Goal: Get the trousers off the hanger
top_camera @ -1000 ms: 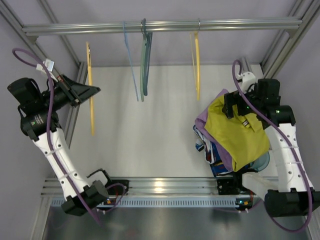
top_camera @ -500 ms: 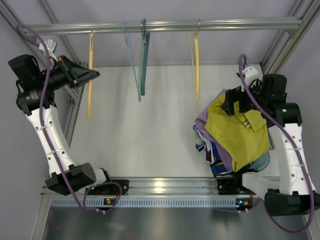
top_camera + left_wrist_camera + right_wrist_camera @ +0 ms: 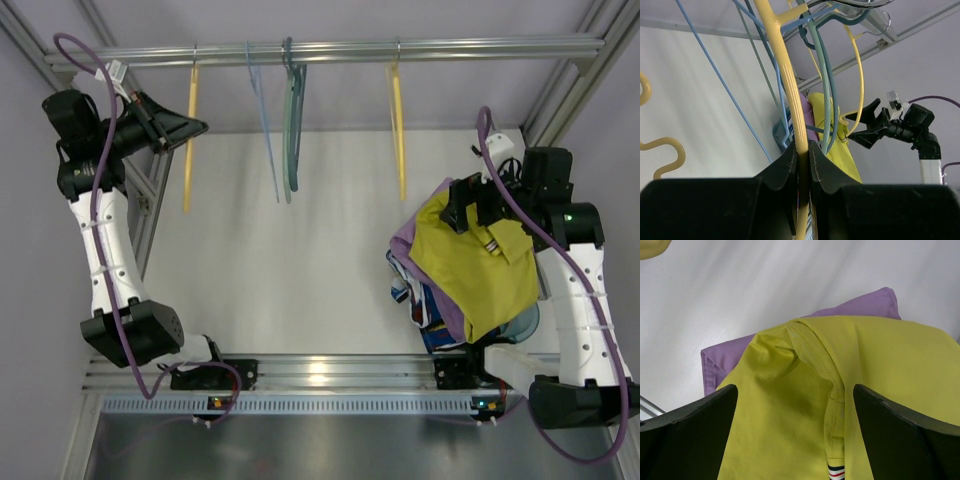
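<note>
The hanger's hook (image 3: 195,57) (image 3: 815,3) is outward of my left gripper and the hanger hangs bare. My left gripper needs to ease outward toward the bar next and release the hanger.
The mustard-yellow trousers (image 3: 470,260) lie folded on top of a clothes pile at the right, off any hanger; they also show in the right wrist view (image 3: 790,405). My right gripper (image 3: 470,205) hovers open just above their far end, its jaws (image 3: 795,390) wide apart and empty. My left gripper (image 3: 195,127) is shut on the bare yellow hanger (image 3: 189,160), which hangs down from the rail at the far left. In the left wrist view the jaws (image 3: 802,150) pinch the hanger's yellow arm (image 3: 785,75).
A purple garment (image 3: 405,235) and patterned clothes lie under the trousers. On the metal rail (image 3: 480,48) hang a light blue hanger (image 3: 262,130), a dark teal hanger (image 3: 291,120) and a second yellow hanger (image 3: 397,130). Frame posts stand at both sides.
My left arm has raised the yellow hanger up and back until its top reaches the rail. My right gripper shifted slightly and stays open over the trousers.
</note>
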Available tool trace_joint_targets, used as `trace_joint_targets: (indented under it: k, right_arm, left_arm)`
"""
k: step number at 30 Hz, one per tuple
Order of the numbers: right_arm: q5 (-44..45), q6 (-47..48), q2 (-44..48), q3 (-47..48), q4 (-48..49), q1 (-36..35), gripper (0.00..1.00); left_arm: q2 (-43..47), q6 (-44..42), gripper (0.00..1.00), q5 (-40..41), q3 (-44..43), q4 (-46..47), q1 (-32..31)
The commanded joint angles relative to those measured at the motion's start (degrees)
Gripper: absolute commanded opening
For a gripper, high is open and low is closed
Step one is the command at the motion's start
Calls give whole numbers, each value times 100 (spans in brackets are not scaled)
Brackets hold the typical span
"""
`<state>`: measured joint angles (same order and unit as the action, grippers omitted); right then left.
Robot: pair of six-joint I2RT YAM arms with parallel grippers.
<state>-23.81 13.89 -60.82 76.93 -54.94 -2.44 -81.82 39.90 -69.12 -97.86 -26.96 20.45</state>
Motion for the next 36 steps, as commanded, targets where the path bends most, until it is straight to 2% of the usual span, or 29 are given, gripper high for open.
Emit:
trace_joint_targets:
  k: [1,5,22,29,34,36]
  right_arm:
    - [-132,61,52,95,9,42,100]
    - [-150,61,61,77,18,50,100]
    - [-150,61,175,-2,9,50,99]
    - [-159,79,263,-37,-17,50,99]
    - [-185,44,298,-90,18,59,99]
    - [-185,44,298,-90,18,50,100]
  left_arm:
    - [79,789,0,-14,249,2251,-93]
    - [-53,1817,0,127,698,3449,-137]
    - [-536,2355,0,725,1182,3478,-243]
    - [-300,2821,0,1067,1445,3470,-243]
    - [-220,2857,0,1225,1560,3469,-243]
    - [-229,2865,6,1270,1586,3461,-243]
